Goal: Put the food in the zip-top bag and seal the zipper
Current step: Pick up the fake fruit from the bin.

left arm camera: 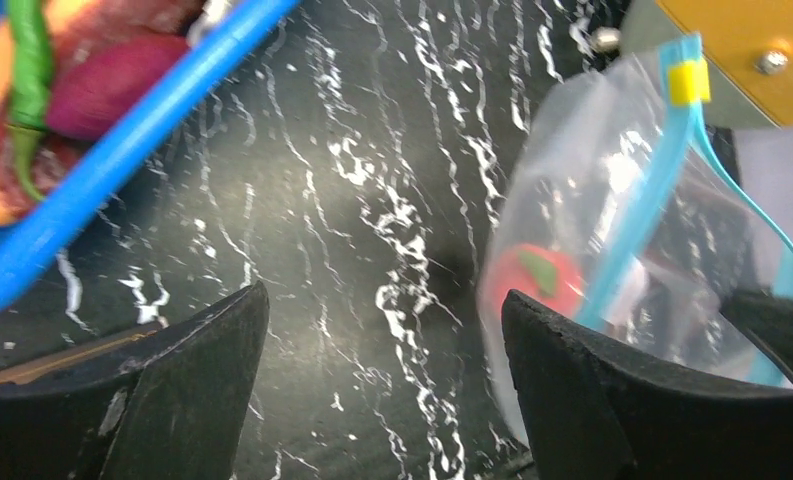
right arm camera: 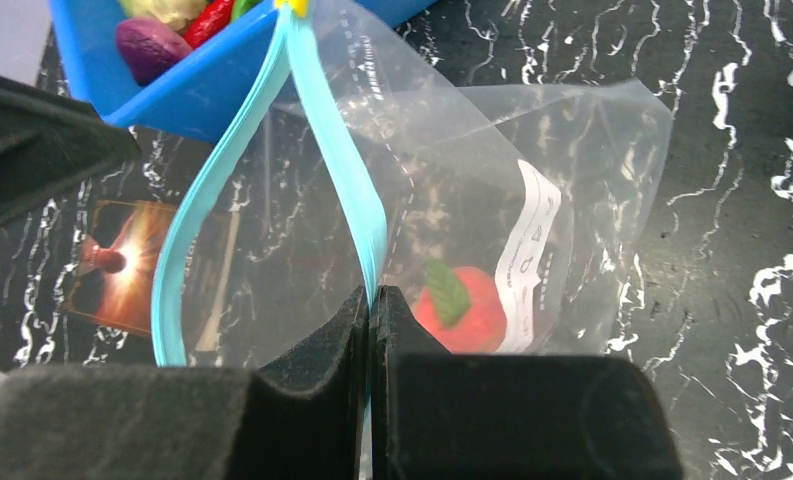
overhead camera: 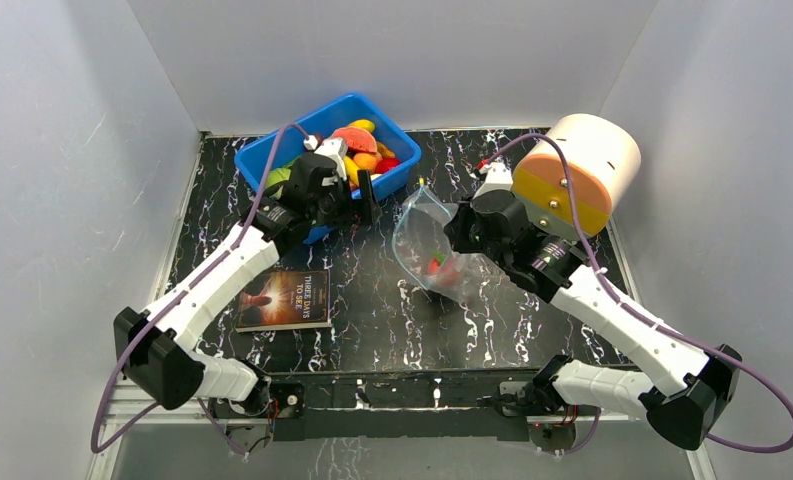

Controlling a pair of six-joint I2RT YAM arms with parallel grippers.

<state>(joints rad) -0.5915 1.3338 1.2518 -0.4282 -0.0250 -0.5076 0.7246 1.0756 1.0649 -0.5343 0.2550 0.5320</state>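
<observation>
The food's top piece is within reach, as the near part of the watermelon slice point(overhead camera: 354, 144) lies on other food, so I will move my left gripper outward over the bin and then down onto it.
The zip-top bag point(overhead camera: 422, 235) point(left arm camera: 612, 180) point(right arm camera: 452, 150) hangs clear of the table with its mouth agape. My right gripper point(overhead camera: 454, 228) point(right arm camera: 370, 295) is shut on one side of the zipper point(right arm camera: 337, 170) point(left arm camera: 652, 190). A red toy fruit with a green leaf point(right arm camera: 472, 305) point(left arm camera: 532, 275) point(overhead camera: 435, 266) lies inside the bag. My left gripper point(overhead camera: 367, 195) point(left arm camera: 384, 295) is open and holds nothing, between the bag and the bin. More food point(overhead camera: 364, 145) fills the bin, among it a green chili pepper point(left arm camera: 27, 70) and a purple onion point(left arm camera: 102, 85) point(right arm camera: 147, 45).
The blue plastic bin point(overhead camera: 262, 155) point(left arm camera: 122, 150) point(right arm camera: 202, 95) stands at the back left. A book point(overhead camera: 285, 298) lies on the black marbled table at front left. A large white and orange cylinder point(overhead camera: 577, 170) sits at the back right. White walls close in three sides.
</observation>
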